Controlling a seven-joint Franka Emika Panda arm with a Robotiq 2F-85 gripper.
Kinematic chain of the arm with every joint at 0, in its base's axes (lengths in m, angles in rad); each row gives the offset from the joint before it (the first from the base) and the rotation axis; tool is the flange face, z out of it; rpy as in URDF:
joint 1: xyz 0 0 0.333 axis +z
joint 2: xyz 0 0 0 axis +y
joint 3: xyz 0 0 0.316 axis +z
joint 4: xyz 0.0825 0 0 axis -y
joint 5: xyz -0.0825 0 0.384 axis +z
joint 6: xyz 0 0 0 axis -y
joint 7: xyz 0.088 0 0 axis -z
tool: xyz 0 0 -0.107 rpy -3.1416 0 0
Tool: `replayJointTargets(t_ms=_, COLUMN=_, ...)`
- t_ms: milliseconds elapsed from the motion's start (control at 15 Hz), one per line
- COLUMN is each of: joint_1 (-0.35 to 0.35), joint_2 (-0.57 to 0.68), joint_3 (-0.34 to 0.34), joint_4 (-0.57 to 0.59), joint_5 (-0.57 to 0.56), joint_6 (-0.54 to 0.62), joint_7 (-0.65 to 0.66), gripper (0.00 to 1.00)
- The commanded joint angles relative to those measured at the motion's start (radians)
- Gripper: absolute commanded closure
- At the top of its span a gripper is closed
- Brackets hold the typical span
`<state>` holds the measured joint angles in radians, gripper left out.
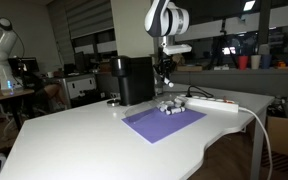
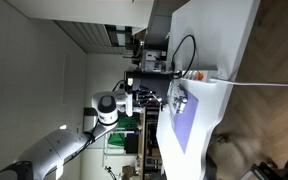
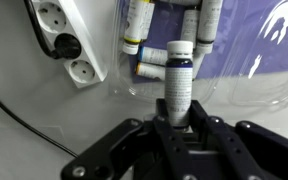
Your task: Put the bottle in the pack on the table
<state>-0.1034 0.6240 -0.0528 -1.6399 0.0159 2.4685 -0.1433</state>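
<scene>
The pack lies below my gripper on the mat (image 1: 164,122), so next I should lower the bottle toward the clustered bottles in the pack and release it there.
In the wrist view my gripper (image 3: 176,118) is shut on the bottle (image 3: 177,82), a small white cylinder with a dark band below its white end. It points toward the pack (image 3: 169,30), a cluster of small loose greyish-white bottles in an open clear plastic container on the white table (image 3: 44,120). The held bottle's tip is close to the pack's nearest bottle; I cannot tell whether they touch. In an exterior view the gripper (image 1: 164,72) hangs above the pack (image 1: 170,106), which sits at the far end of the purple mat (image 1: 164,122). The pack also shows in an exterior view (image 2: 177,100).
A white power strip (image 3: 69,40) with a black cable lies beside the pack, also seen in an exterior view (image 1: 214,102). A tall black box-shaped machine (image 1: 134,80) stands behind the pack. The table's curved edge (image 1: 199,150) is near the mat.
</scene>
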Motion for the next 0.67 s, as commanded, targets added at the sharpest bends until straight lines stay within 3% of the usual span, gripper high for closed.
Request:
replayJointTargets(t_ms=0, joint_1=0.002, joint_2=0.030, joint_3=0.004, joint_4=0.006, joint_5=-0.025, joint_6=0.056, joint_7=0.002, gripper=0.93)
replayJointTargets(t_ms=600, joint_1=0.052, joint_2=0.148, joint_3=-0.039, joint_4=0.021, joint_5=-0.100, joint_6=0.179, joint_7=0.050, gripper=0.93)
